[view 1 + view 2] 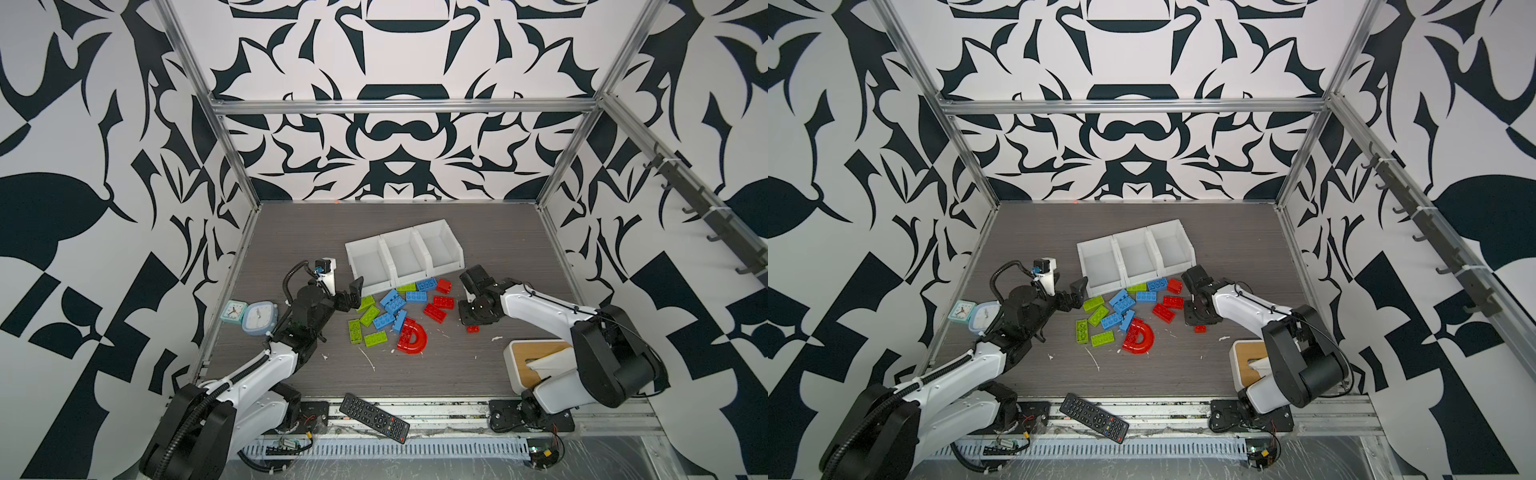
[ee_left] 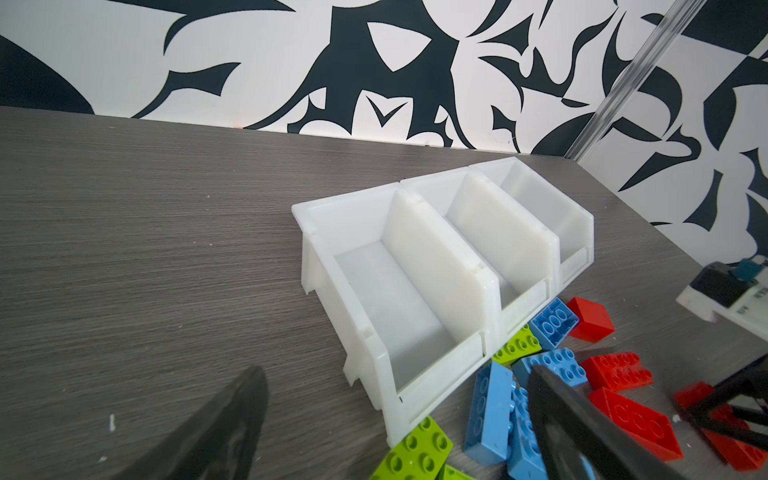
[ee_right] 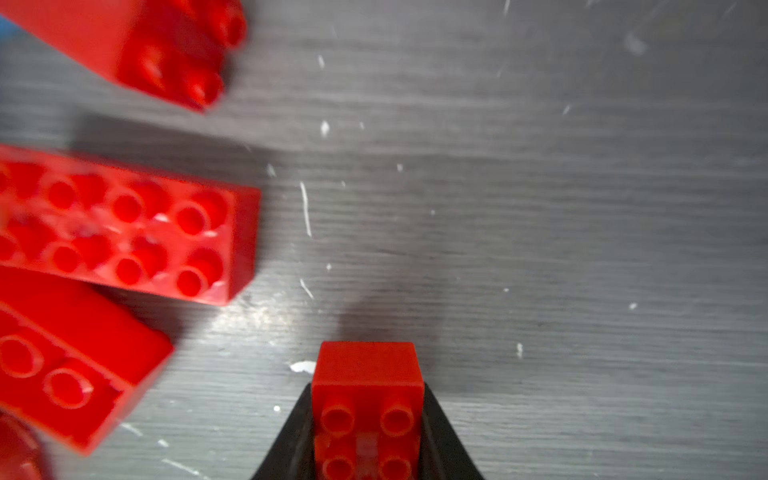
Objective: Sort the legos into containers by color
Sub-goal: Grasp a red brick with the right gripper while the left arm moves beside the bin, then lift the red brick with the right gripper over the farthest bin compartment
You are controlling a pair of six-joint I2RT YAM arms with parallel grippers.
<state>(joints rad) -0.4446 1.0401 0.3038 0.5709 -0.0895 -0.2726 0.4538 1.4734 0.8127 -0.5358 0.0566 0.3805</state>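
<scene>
I'll raise my right gripper next and release the small red lego outward over the nearest bin (image 1: 441, 246), which is empty.
Green (image 1: 368, 316), blue (image 1: 392, 302) and red (image 1: 435, 312) legos lie heaped in front of the containers (image 1: 420, 237), three joined white bins, all empty. A red translucent arch (image 1: 412, 337) lies nearest the front. My right gripper (image 3: 368, 415) points down at the right of the heap, its jaws pressed on both sides of a small red lego (image 3: 368, 374), which also shows in both top views (image 1: 472, 329) (image 1: 1200, 329). My left gripper (image 1: 358, 296) hangs open by the leftmost bin's front corner (image 2: 399, 419), holding nothing.
Two small clocks (image 1: 232, 311) (image 1: 259, 318) stand at the left beside my left arm. A white box with a wooden lid (image 1: 536, 361) sits front right under my right arm. A black remote (image 1: 374, 417) lies on the front rail. White scraps litter the table.
</scene>
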